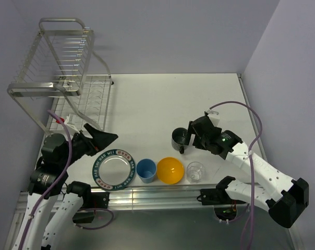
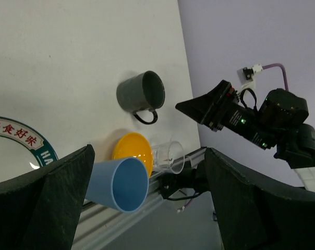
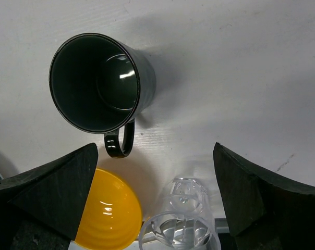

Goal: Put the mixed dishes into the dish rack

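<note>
The mug is below my right gripper and to its left in the top view, so my gripper should next go down and sideways, astride the mug's nearest rim [image 1: 186, 135] [image 3: 137, 97].
The dish rack [image 1: 63, 78], tall chrome wire, stands at the back left. Along the table's near edge sit the lettered-rim silver plate [image 1: 113, 169], light blue cup [image 1: 146, 170], orange-yellow bowl [image 1: 170, 170] and small clear glass [image 1: 194, 171]. The dark mug [image 1: 179, 138] stands upright behind them, its handle toward the bowl. My right gripper [image 1: 186, 139] hangs open just right of the mug; in its wrist view the mug [image 3: 100, 83] lies ahead of the open gripper [image 3: 155, 203], not between the fingers. My left gripper [image 1: 106, 139] is open and empty above the plate's far rim.
In the left wrist view the cup [image 2: 118, 182], bowl [image 2: 131, 148], glass [image 2: 169, 156] and mug [image 2: 142, 94] show, with the right arm [image 2: 251, 122] beyond. An aluminium rail [image 1: 162, 195] runs along the table's near edge. Walls close the back and right.
</note>
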Available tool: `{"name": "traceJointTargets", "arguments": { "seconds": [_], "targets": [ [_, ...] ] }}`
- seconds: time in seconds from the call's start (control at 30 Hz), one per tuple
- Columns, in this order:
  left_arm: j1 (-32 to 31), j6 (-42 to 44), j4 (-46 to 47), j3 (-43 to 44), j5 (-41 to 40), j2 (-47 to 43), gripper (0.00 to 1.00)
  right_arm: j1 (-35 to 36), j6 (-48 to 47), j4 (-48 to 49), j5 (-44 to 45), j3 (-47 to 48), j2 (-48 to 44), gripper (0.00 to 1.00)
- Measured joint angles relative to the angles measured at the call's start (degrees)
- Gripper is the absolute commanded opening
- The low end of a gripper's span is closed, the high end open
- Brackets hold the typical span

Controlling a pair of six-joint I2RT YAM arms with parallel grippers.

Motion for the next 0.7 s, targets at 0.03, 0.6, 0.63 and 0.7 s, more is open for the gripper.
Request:
{"name": "traceJointTargets", "arguments": {
  "seconds": [0.03,0.6,0.63,0.7],
  "targets": [
    [0.0,0.09,-0.22,-0.2,0.57,0.79,0.93,0.0,0.02,-0.04,0.02,0.0,0.52,0.98],
    [0.0,2.38,-0.96,-0.55,5.03,0.57,0.92,0.0,-1.95,3.41,-3.26,-0.02,6.14,0.91],
    [0.0,2.6,-0.98,-0.55,5.05,0.61,0.92,-0.02,-1.92,3.76,-3.26,-0.02,7.08,0.91],
    [0.0,2.86,-1.03,-0.55,5.18,0.59,0.92,-0.2,-1.95,4.5,-3.26,-0.02,8.96,0.91]
  ]
}}
